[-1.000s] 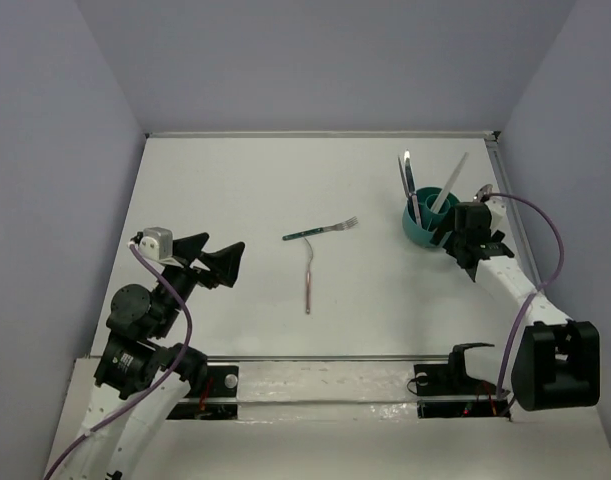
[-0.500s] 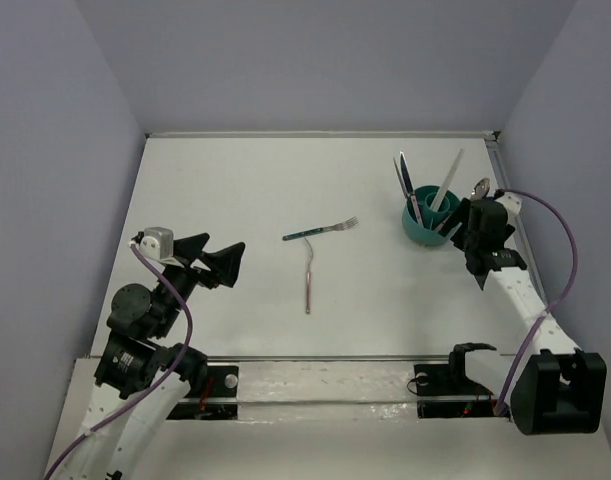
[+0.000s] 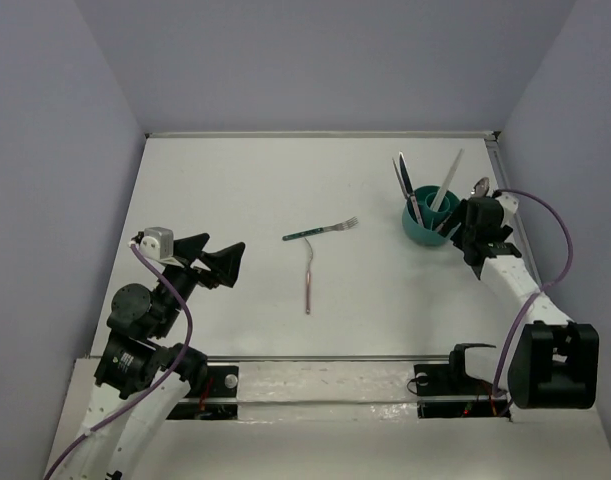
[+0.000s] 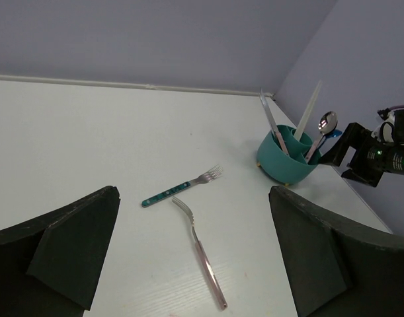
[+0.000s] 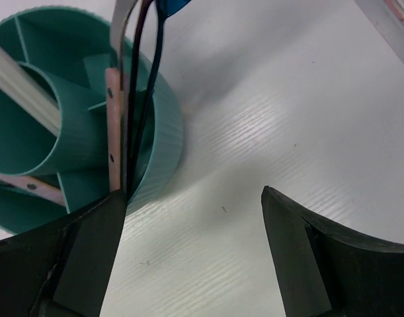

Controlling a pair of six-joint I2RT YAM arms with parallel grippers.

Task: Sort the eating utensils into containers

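My right gripper is going to swing to the left in the top view and down over the pink-handled fork's handle near the fork's neck [image 3: 308,275], because that fork is outside the cup [image 3: 423,226].
The teal cup [image 3: 423,226] stands at the right of the table with a knife [image 3: 404,174], a white stick [image 3: 448,180] and a silver spoon [image 3: 480,188] upright in it. My right gripper [image 3: 465,238] hovers just right of the cup, open, with only bare table between its fingers [image 5: 89,257]. The cup's ribbed wall [image 5: 159,139] lies at that view's upper left. A teal-handled fork [image 3: 320,231] and a pink-handled fork [image 3: 308,276] lie mid-table. My left gripper [image 3: 221,263] stays open and empty at the left, well short of both forks [image 4: 200,251].
Inside, the cup [image 4: 286,160] has a centre ring and divider walls. A raised rail [image 3: 505,190] runs along the table's right edge, close behind the right arm. Grey walls close in the back and sides.
My right gripper has drawn back to the right, off the cup's rim, and stayed open. The utensils in the cup have shifted slightly to the left; both forks and the left arm have not moved.
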